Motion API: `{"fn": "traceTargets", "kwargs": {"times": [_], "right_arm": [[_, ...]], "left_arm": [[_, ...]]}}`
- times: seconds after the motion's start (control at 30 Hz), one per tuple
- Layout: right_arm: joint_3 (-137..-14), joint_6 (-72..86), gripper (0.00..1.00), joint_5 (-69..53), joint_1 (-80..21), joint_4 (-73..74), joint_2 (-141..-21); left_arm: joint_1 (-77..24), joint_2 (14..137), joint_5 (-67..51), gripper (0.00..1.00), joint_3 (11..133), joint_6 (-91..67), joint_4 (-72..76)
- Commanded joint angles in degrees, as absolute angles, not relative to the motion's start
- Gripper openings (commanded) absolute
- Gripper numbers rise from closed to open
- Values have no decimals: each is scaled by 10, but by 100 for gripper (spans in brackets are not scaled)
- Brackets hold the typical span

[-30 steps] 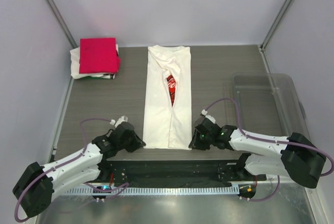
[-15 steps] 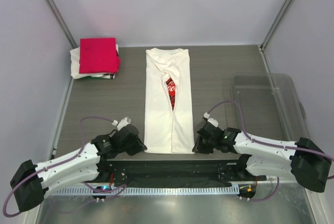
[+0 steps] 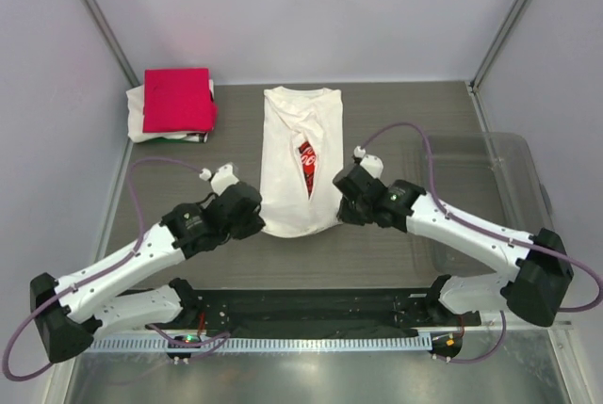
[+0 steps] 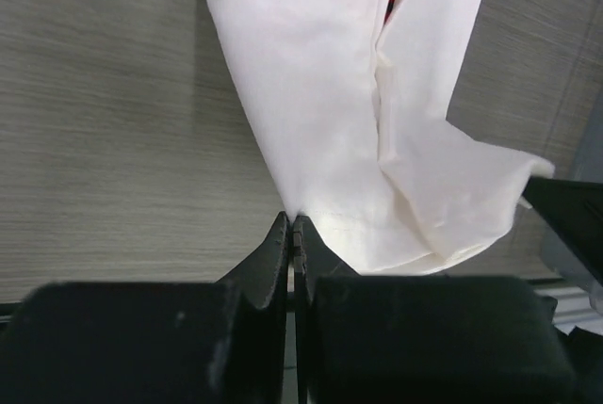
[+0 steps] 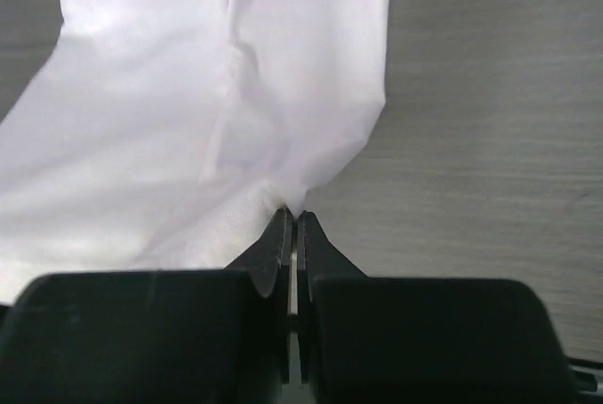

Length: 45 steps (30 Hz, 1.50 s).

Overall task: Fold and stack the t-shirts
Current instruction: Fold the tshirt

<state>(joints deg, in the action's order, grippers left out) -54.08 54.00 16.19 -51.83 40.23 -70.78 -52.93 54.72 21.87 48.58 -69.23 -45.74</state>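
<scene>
My right gripper will next move outward and down onto the shirt's edge (image 3: 335,145) beside the red sliver's far end to release the hem corner, since the shirt lies lengthwise.
The white t-shirt with the red Coca-Cola print (image 3: 300,164) lies lengthwise in the middle of the table, its sides folded in so only a red sliver shows. My left gripper (image 3: 252,219) is shut on its near left hem corner (image 4: 300,208). My right gripper (image 3: 341,204) is shut on its near right hem corner (image 5: 287,199). Both corners are lifted, and the hem sags between them over the lower shirt. The folded crimson-pink shirt (image 3: 176,100) lies on a folded white shirt (image 3: 138,125) at the far left.
A clear plastic tub (image 3: 490,187) stands at the right, with my right arm reaching across its near side. Grey walls close in the table at the back and both sides. A black rail (image 3: 311,315) lies along the near edge.
Both grippers have moved away from the near edge toward the collar with the hem corners in them. The shirt's visible length has shortened as its lower part is carried up over itself.
</scene>
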Motion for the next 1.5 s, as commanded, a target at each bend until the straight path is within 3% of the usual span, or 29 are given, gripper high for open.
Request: {"fn": "traceTargets", "kwargs": {"times": [0.0, 0.3, 0.57, 0.9, 1.23, 1.3, 1.33, 1.37, 1.4, 1.47], "right_arm": [[-625, 453, 1, 200, -464, 430, -751], [-809, 348, 1, 149, -340, 430, -910], [-929, 304, 1, 108, -291, 430, -1049], [-1021, 291, 1, 84, -251, 432, -1162], [-1076, 280, 1, 62, -236, 433, -1237], [-1113, 277, 15, 54, -233, 443, -1261], [-1136, 277, 22, 54, -226, 452, -1273], [-1166, 273, 45, 49, -221, 472, -1287], [-1245, 269, 56, 45, -216, 487, -1322], [-1404, 263, 67, 41, -199, 549, -1364]], "left_arm": [[-485, 597, 267, 0, 561, -608, -478], [-316, 750, 164, 0, 696, -489, -417], [-231, 936, 86, 0, 828, -434, -388], [-185, 1115, 9, 0, 965, -400, -380], [-168, 1202, -18, 0, 1040, -397, -385], [-160, 1227, -27, 2, 1064, -398, -403], [-156, 1238, -31, 9, 1086, -398, -415], [-146, 1271, -33, 14, 1141, -400, -431], [-140, 1290, -45, 18, 1186, -402, -474], [-122, 1343, -53, 23, 1322, -411, -532]]}}
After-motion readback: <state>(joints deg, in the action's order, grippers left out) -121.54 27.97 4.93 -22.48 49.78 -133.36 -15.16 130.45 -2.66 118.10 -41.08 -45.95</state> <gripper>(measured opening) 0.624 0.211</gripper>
